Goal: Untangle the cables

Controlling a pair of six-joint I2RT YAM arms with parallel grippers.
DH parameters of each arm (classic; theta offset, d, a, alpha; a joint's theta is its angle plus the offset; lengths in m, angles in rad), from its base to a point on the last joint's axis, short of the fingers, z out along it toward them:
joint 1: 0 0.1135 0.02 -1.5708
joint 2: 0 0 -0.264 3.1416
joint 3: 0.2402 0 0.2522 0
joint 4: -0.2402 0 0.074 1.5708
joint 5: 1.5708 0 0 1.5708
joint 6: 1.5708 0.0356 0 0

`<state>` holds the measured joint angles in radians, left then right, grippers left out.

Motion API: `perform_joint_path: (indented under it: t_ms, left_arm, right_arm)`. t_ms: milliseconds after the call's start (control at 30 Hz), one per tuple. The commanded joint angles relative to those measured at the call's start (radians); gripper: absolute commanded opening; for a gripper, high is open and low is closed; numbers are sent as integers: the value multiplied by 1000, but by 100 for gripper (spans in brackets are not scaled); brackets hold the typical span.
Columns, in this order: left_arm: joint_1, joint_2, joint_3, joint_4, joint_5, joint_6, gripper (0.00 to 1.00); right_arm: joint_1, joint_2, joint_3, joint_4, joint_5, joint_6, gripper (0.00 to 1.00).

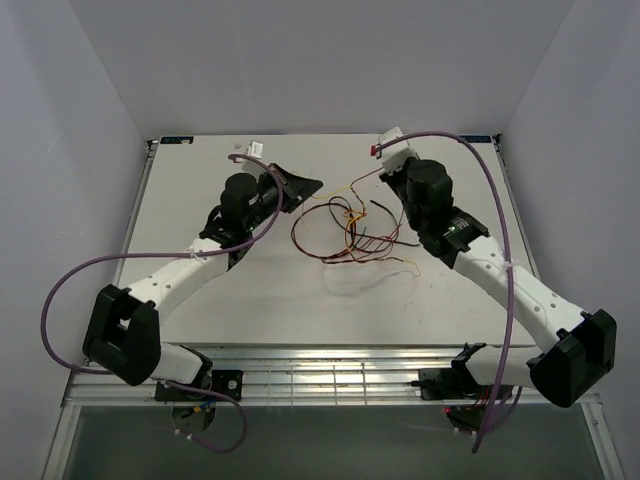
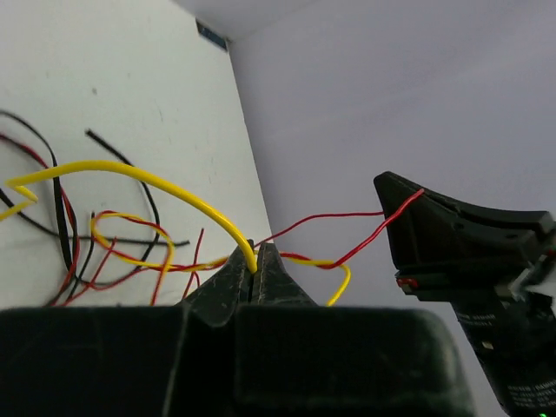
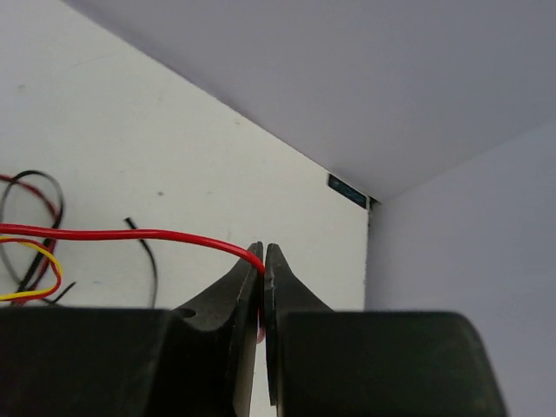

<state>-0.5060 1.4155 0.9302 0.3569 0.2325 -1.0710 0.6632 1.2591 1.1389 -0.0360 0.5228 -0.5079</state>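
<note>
Next, my left gripper goes left in the top view, then down, and releases over bare tabletop, since the yellow wire tangles with the red wire.
The cables (image 1: 350, 235) are thin yellow, red and black wires, loosely tangled on the white table (image 1: 250, 280) between my arms. My left gripper (image 1: 312, 186) is shut on a yellow wire (image 2: 156, 178), which arches from the closed tips (image 2: 256, 261) back down to the bundle. My right gripper (image 1: 386, 166) is shut on a red wire (image 3: 130, 233), pinched at its tips (image 3: 263, 258). That red wire (image 2: 347, 252) runs raised from the bundle to the right gripper (image 2: 452, 239), crossing a yellow loop in the air. Black wires (image 2: 61, 217) lie flat on the table.
The grey back wall and side walls enclose the table closely. A small black tag (image 1: 256, 146) lies at the back left edge. Thick purple arm cables (image 1: 500, 200) loop beside each arm. A slatted metal rail (image 1: 330, 375) runs along the near edge.
</note>
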Motion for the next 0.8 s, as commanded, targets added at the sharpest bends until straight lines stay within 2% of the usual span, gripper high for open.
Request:
perform_joint_path:
  t_ms: [0, 133, 300, 433, 767]
  left_arm:
    - [36, -131, 93, -73, -176, 127, 0]
    - [127, -150, 202, -198, -194, 174, 0]
    - [253, -170, 246, -223, -191, 193, 0]
    - [302, -185, 286, -253, -217, 218, 0]
    - [399, -231, 269, -308, -308, 233, 0]
  right_arm:
    - [-106, -89, 68, 192, 155, 6, 8]
    - [-250, -115, 93, 196, 129, 39, 8]
    - [-355, -141, 116, 194, 97, 45, 8]
    - [-451, -141, 150, 171, 63, 64, 8]
    - [-580, -148, 148, 110, -38, 103, 8]
